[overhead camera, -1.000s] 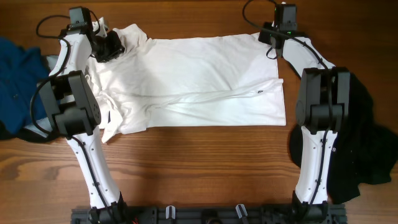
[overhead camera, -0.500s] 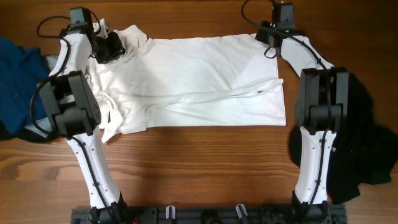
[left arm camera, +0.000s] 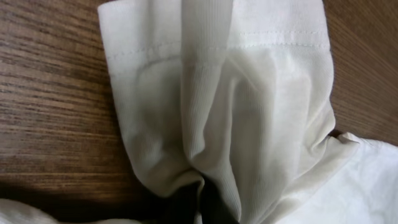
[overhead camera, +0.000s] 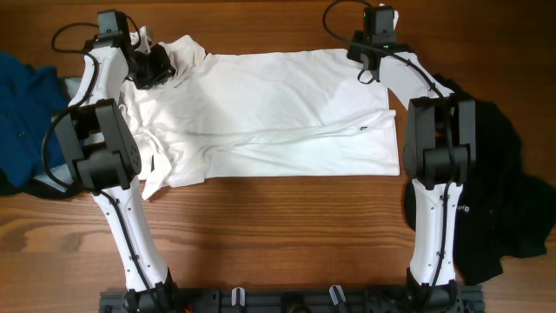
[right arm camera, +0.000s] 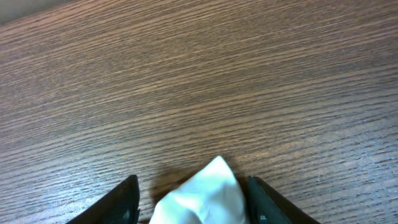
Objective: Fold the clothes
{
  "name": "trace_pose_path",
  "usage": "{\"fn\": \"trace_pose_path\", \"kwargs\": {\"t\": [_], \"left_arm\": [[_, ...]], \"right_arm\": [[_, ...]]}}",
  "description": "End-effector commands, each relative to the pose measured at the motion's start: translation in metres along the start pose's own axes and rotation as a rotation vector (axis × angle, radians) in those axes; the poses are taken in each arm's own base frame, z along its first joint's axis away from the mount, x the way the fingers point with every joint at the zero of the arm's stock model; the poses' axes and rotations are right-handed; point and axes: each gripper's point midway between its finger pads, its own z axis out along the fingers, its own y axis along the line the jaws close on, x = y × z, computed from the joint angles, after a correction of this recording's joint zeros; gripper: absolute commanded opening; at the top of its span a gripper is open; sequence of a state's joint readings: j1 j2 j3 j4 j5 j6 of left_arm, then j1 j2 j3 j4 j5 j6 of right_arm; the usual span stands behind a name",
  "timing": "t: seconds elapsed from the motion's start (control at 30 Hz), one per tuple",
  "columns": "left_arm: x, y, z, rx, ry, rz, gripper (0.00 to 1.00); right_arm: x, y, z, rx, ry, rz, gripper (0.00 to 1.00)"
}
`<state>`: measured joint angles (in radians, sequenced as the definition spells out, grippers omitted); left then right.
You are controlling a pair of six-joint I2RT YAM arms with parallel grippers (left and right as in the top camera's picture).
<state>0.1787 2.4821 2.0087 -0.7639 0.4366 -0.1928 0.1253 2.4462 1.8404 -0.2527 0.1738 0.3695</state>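
My right gripper brings its open fingers together around the raised tip at the shirt's far corner next, since the white cloth already stands between them.
The white shirt lies spread across the wooden table, with a small dark label near its right hem. My left gripper is at the shirt's far left corner. In the left wrist view the cloth bunches and narrows down into the jaws, so the gripper is shut on it. My right gripper is at the shirt's far right corner. In the right wrist view its two dark fingers stand apart with a raised tip of white cloth between them.
A blue garment lies at the left table edge. A black garment lies at the right, under the right arm's base. Bare wood runs in front of the shirt and bare wood lies beyond the right gripper.
My right gripper has moved a little to the left along the shirt's far edge. The left arm and the shirt's left part have not moved.
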Motion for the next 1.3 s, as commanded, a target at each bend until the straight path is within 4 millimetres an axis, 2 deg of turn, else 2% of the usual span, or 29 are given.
{"fn": "trace_pose_path", "kwargs": {"t": [0.0,0.1,0.13,0.17,0.2,0.4,0.5,0.63,0.7,0.73,0.77,0.83,0.9,0.93,1.0,1.1,1.17,1.27], "left_arm": [[0.024,0.02,0.017,-0.064,0.071,-0.037,0.04],[0.025,0.02,0.017,-0.064,0.074,-0.039,0.04],[0.025,0.02,0.017,-0.065,0.077,-0.039,0.04],[0.025,0.02,0.017,-0.065,0.077,-0.04,0.04],[0.025,0.02,0.017,-0.065,0.077,-0.04,0.04],[0.026,0.02,0.017,-0.066,0.079,-0.041,0.04],[0.026,0.02,0.006,-0.069,0.085,-0.042,0.04],[0.015,0.003,-0.045,-0.062,0.036,-0.039,0.04],[0.01,-0.01,-0.074,-0.054,0.003,-0.027,0.04],[0.01,-0.019,-0.095,-0.051,-0.015,-0.022,0.04],[0.01,-0.022,-0.105,-0.05,-0.024,-0.022,0.04],[0.011,-0.029,-0.137,-0.049,-0.051,-0.026,0.04],[0.015,-0.03,-0.156,-0.052,-0.056,-0.037,0.04],[0.021,-0.03,-0.171,-0.057,-0.052,-0.052,0.04],[0.031,-0.026,-0.186,-0.067,-0.032,-0.08,0.04],[0.047,-0.017,-0.192,-0.087,0.027,-0.126,0.04],[0.061,0.001,-0.196,-0.191,0.07,-0.152,0.04],[0.071,0.018,-0.201,-0.297,0.101,-0.163,0.04]], "right_arm": [[0.029,-0.019,0.019,0.086,0.047,-0.018,0.53],[0.029,-0.036,0.017,0.181,0.038,0.006,0.36],[0.03,-0.04,0.017,0.201,0.036,0.019,0.26],[0.031,-0.042,0.016,0.207,0.04,0.025,0.13],[0.031,-0.043,0.016,0.209,0.04,0.031,0.04],[0.037,-0.046,0.014,0.222,0.073,0.02,0.04],[0.028,-0.048,-0.006,0.231,0.089,0.016,0.04],[-0.011,-0.051,-0.055,0.213,0.058,0.033,0.04],[-0.023,-0.052,-0.079,0.212,0.056,0.008,0.04],[-0.028,-0.053,-0.093,0.211,0.06,-0.011,0.04],[-0.03,-0.054,-0.103,0.214,0.068,-0.016,0.04],[-0.028,-0.056,-0.122,0.219,0.097,-0.023,0.04],[-0.023,-0.057,-0.134,0.215,0.134,-0.029,0.04],[-0.018,-0.058,-0.142,0.21,0.166,-0.033,0.04],[-0.008,-0.058,-0.156,0.196,0.224,-0.04,0.04],[0.001,-0.069,-0.172,0.221,0.278,-0.044,0.04],[0.01,-0.08,-0.184,0.245,0.329,-0.045,0.04],[0.025,-0.089,-0.193,0.274,0.403,-0.058,0.04]]}}
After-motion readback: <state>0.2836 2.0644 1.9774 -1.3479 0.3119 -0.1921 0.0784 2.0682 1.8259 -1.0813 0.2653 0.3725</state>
